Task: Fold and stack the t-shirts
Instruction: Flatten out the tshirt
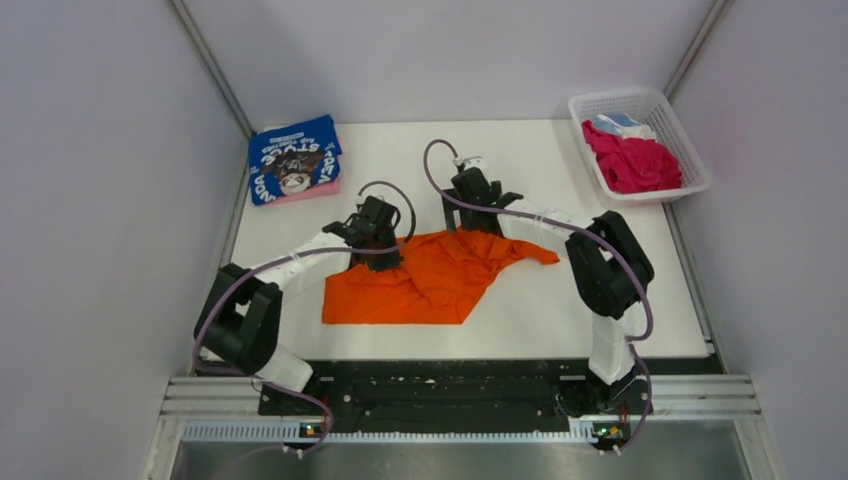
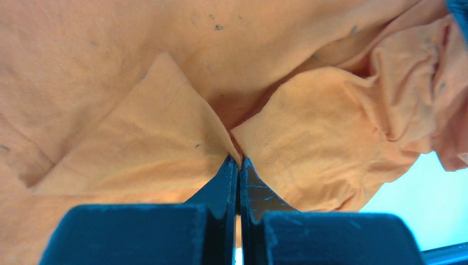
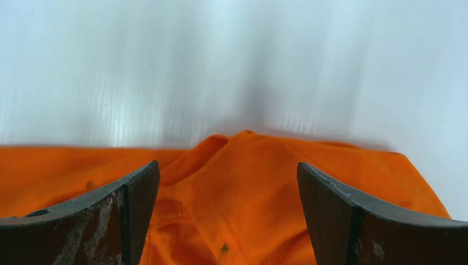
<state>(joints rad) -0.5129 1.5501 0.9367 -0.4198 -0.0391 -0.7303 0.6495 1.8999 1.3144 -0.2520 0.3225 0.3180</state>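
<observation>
My right gripper moves down onto the raised fold at the shirt's far edge and closes next, because the orange cloth still lies below its open fingers.
A plain orange t-shirt lies crumpled in the middle of the white table. My left gripper sits at its back left edge. In the left wrist view this gripper is shut, pinching a fold of the orange t-shirt. My right gripper hovers at the shirt's far edge. It stands open with orange cloth below and between its fingers, not gripped. A folded blue t-shirt with white lettering rests on a pink one at the back left.
A white lattice basket at the back right corner holds magenta t-shirts and a light-blue one. Grey walls close in the table on the left, right and back. The arm bases stand at the near edge.
</observation>
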